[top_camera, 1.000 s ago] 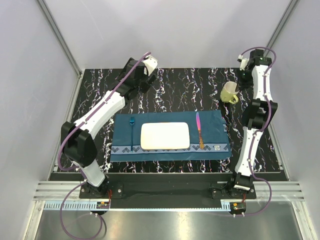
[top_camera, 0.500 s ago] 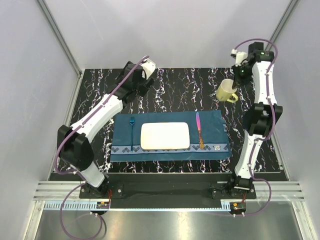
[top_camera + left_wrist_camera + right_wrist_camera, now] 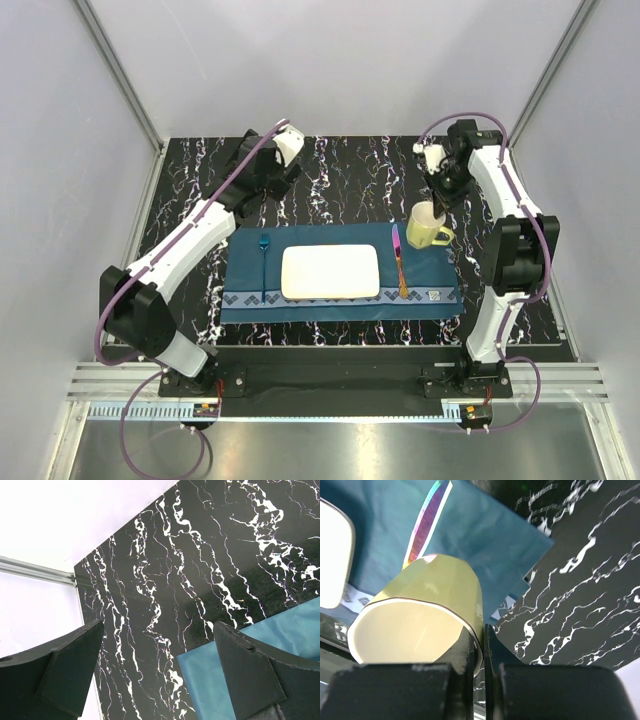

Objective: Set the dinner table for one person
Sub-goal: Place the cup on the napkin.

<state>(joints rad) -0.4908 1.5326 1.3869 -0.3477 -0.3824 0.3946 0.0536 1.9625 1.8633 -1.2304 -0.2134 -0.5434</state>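
Observation:
I will next lower the yellow-green mug point(image 3: 430, 595) with my right gripper onto the mat's far corner point(image 3: 485, 550) beside the knife and release the mug's rim, since that cloth is clear of tableware.
A teal placemat point(image 3: 432, 272) lies on the black marbled dinner table point(image 3: 350, 170). On it are a white rectangular plate point(image 3: 330, 271), a blue fork point(image 3: 264, 265) to its left and an iridescent knife point(image 3: 399, 262) to its right. My right gripper point(image 3: 433, 205) is shut on the rim of a yellow-green mug point(image 3: 428, 225), one finger inside it and one outside, over the mat's far right corner. In the right wrist view the mug point(image 3: 430, 595) fills the space left of the gripper point(image 3: 484, 630). My left gripper point(image 3: 248, 195) hangs open and empty above the mat's far left corner.
Grey walls with metal rails enclose the table on three sides. In the left wrist view, bare marble tabletop point(image 3: 200, 555) and the mat's corner point(image 3: 280, 630) lie below the open gripper point(image 3: 159, 625). The knife point(image 3: 427, 517) and the plate's edge point(image 3: 332, 555) sit just beyond the mug.
The right arm has carried the mug from the far right of the table leftward and nearer, to above the placemat's corner. The left arm has drifted slightly left and nearer, still open.

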